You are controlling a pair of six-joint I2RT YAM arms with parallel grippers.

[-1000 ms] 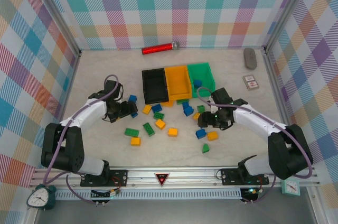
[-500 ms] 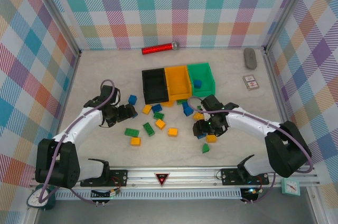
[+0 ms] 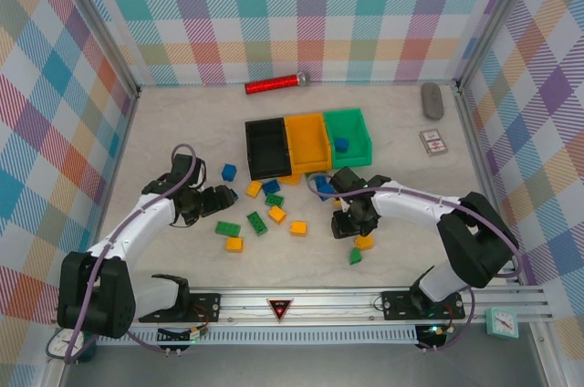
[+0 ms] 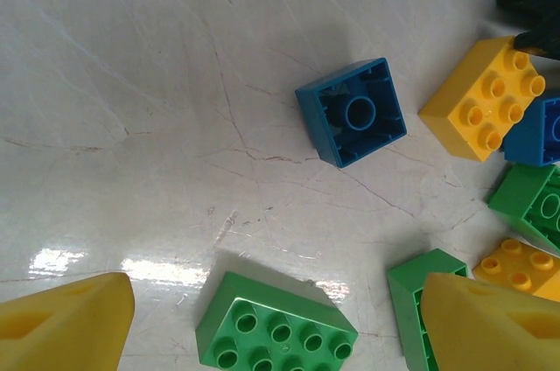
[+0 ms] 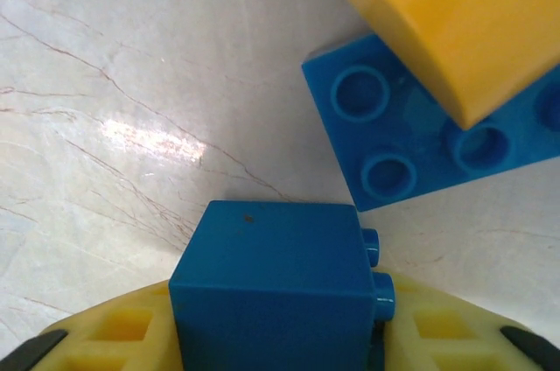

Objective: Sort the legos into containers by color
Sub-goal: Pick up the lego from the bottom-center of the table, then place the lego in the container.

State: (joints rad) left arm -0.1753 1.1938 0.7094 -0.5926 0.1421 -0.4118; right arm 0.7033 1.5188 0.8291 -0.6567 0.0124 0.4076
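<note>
The green bin (image 3: 363,131) already has a blue lego in it, so the robot's right gripper should next lift its blue lego and move it outward over that bin to let it go.
My right gripper (image 5: 278,340) is shut on a blue lego (image 5: 276,288), held just above the tabletop. From above, this gripper (image 3: 347,222) is near the front of the green bin (image 3: 363,131). A flat blue lego (image 5: 420,135) lies ahead of it, partly under an orange-yellow one (image 5: 455,12). My left gripper (image 4: 276,336) is open above a green lego (image 4: 276,329), which lies between its yellow fingers (image 4: 66,323). An upside-down blue lego (image 4: 352,111) lies beyond it. The black bin (image 3: 266,148) and orange-yellow bin (image 3: 307,142) stand beside the green one, which holds a blue lego (image 3: 340,143).
Several loose legos lie between the arms, among them a yellow one (image 3: 254,188), an orange one (image 3: 298,227) and a green one (image 3: 355,256). A red cylinder (image 3: 276,85) lies at the back wall. A grey oval object (image 3: 432,100) and a small card (image 3: 432,141) lie at the right.
My right gripper has come down and closed on the blue lego. My left gripper has drawn slightly nearer the front edge, staying open.
</note>
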